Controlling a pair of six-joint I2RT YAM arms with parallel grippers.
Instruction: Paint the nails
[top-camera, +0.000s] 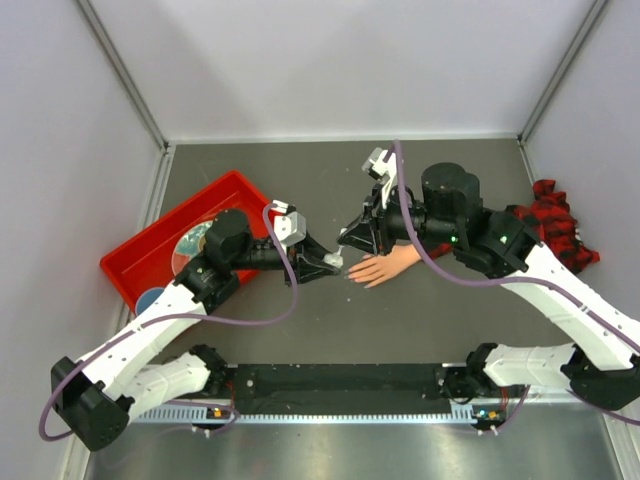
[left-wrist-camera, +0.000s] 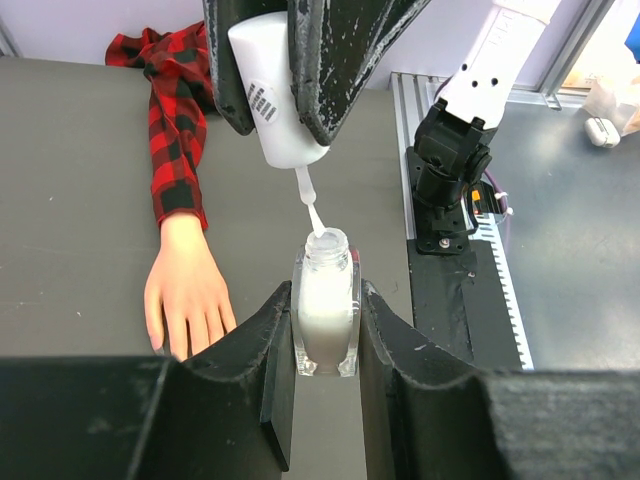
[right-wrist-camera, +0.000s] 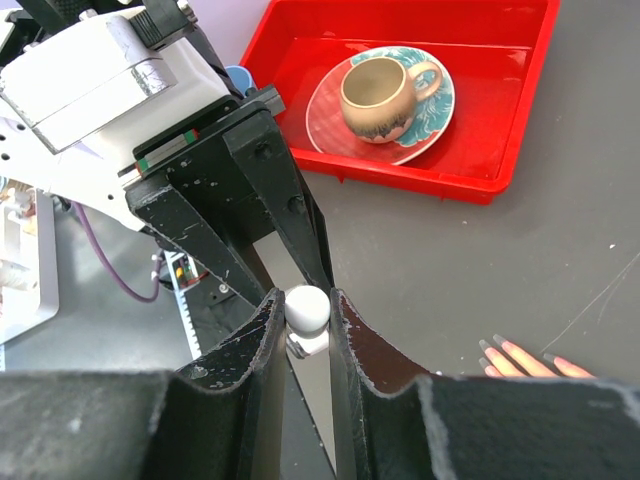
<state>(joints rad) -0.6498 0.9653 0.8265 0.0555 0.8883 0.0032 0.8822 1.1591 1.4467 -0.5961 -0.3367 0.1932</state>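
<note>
I will lower the white cap down onto the bottle's open neck (top-camera: 334, 257) with my right gripper and let go of it there, because the brush is already dipping inside.
A peach fake hand (top-camera: 385, 266) with a red-and-black plaid sleeve (top-camera: 553, 224) lies palm down on the grey table; it also shows in the left wrist view (left-wrist-camera: 185, 295). Its nails (right-wrist-camera: 493, 346) show at the fingertips in the right wrist view. My left gripper (left-wrist-camera: 325, 330) is shut on a small clear bottle (left-wrist-camera: 326, 312) of whitish polish, open at the top. My right gripper (right-wrist-camera: 308, 310) is shut on the white cap (left-wrist-camera: 275, 95), whose brush (left-wrist-camera: 312, 212) dips into the bottle's neck. Both grippers meet just left of the hand's fingertips (top-camera: 340, 258).
A red tray (top-camera: 150, 250) at the left holds a patterned plate (right-wrist-camera: 432, 110) with a brown cup (right-wrist-camera: 380, 97) on it. A blue object (top-camera: 150, 299) lies by the tray's near corner. A black rail (top-camera: 340, 385) runs along the near edge.
</note>
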